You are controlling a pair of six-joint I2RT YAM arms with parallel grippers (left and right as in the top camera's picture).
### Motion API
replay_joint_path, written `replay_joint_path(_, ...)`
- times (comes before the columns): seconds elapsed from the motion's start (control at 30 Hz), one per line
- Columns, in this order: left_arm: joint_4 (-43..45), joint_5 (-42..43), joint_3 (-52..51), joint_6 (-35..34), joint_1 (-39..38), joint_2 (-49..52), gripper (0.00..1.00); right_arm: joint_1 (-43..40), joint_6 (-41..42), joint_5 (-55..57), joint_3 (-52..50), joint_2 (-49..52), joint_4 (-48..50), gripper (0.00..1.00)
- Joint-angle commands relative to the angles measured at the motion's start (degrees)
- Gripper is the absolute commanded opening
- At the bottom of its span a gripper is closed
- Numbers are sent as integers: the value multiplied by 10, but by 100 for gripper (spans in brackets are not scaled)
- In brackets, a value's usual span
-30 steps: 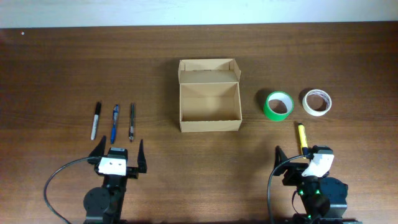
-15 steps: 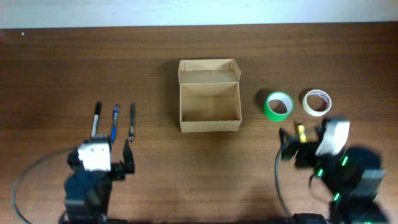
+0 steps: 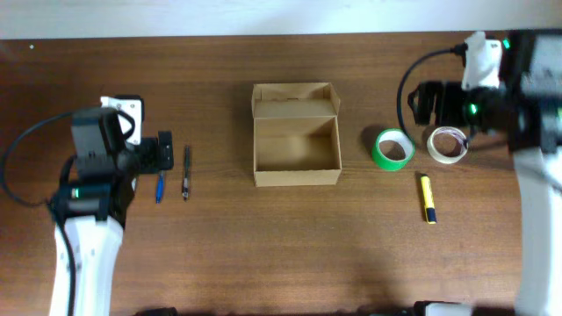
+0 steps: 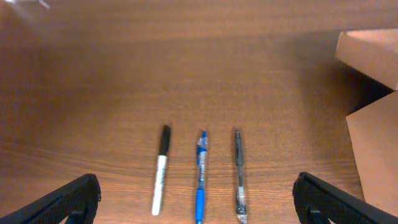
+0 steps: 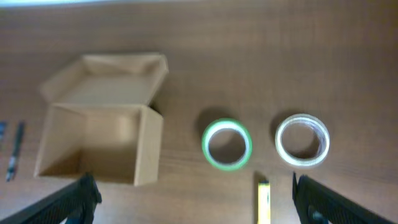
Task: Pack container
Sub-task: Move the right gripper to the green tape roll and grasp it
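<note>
Bare table shows between the green tape roll [image 5: 227, 144] and the white one, so my right gripper moves down onto that side of the green roll next.
The container [image 3: 296, 176], a tan cardboard box, stands open at the table's middle with its flap lid folded back and its inside bare. My left gripper [image 3: 163, 150] is open and empty above three pens. In the left wrist view a black-and-white marker [image 4: 160, 177], a blue pen [image 4: 200, 180] and a dark pen [image 4: 239, 177] lie side by side between my open fingers [image 4: 199, 195]. My right gripper [image 3: 422, 102] is open and empty, high at the back right. Its view shows the box [image 5: 149, 149], a green tape roll [image 5: 227, 144], a white tape roll [image 5: 302, 140] and a yellow marker [image 5: 263, 202].
In the overhead view the green tape roll [image 3: 393, 148] and white tape roll [image 3: 448, 145] lie right of the box, with the yellow marker [image 3: 427, 197] in front of them. The blue pen [image 3: 160, 188] and dark pen [image 3: 186, 171] lie left of the box.
Both arms have left the front edge. The left arm has moved back over the pens, hiding the marker from overhead. The right arm has moved to the back right, above the tape rolls.
</note>
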Motion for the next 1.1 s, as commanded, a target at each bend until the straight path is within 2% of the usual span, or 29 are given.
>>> replay_joint_path(0.0, -6, 57, 18, 11, 16, 56, 99, -24, 23, -3, 43, 106, -20, 99)
replay_joint_path(0.1, -13, 56, 18, 11, 16, 90, 99, -31, 8, -10, 45, 166, -23, 98)
replay_joint_path(0.13, -16, 56, 18, 11, 16, 103, 99, -34, 11, -7, 45, 184, -27, 92)
replay_joint_path(0.23, -17, 57, 18, 11, 16, 125, 99, -42, 39, -5, 43, 233, -37, 92)
replay_joint_path(0.33, -17, 57, 18, 11, 16, 152, 99, -44, 51, -5, 43, 292, -36, 82)
replay_joint_path(0.37, -17, 57, 18, 11, 16, 162, 99, -44, 51, -2, 43, 314, -35, 77)
replay_joint_path(0.57, -17, 57, 18, 11, 16, 174, 99, -43, 58, 18, 35, 369, -33, 73)
replay_joint_path(0.83, -17, 57, 18, 11, 16, 174, 99, -42, 58, 53, -42, 381, 24, 73)
replay_joint_path(0.87, -17, 57, 18, 11, 16, 174, 99, -41, 58, 53, -64, 381, 41, 70)
replay_joint_path(0.9, -17, 57, 18, 11, 16, 174, 99, -41, 63, 53, -92, 381, 59, 62)
replay_joint_path(1.0, -17, 57, 18, 11, 16, 174, 99, -41, 72, 53, -137, 381, 93, 53)
replay_joint_path(1.07, -17, 57, 18, 11, 16, 174, 99, -41, 73, 53, -156, 381, 105, 38)
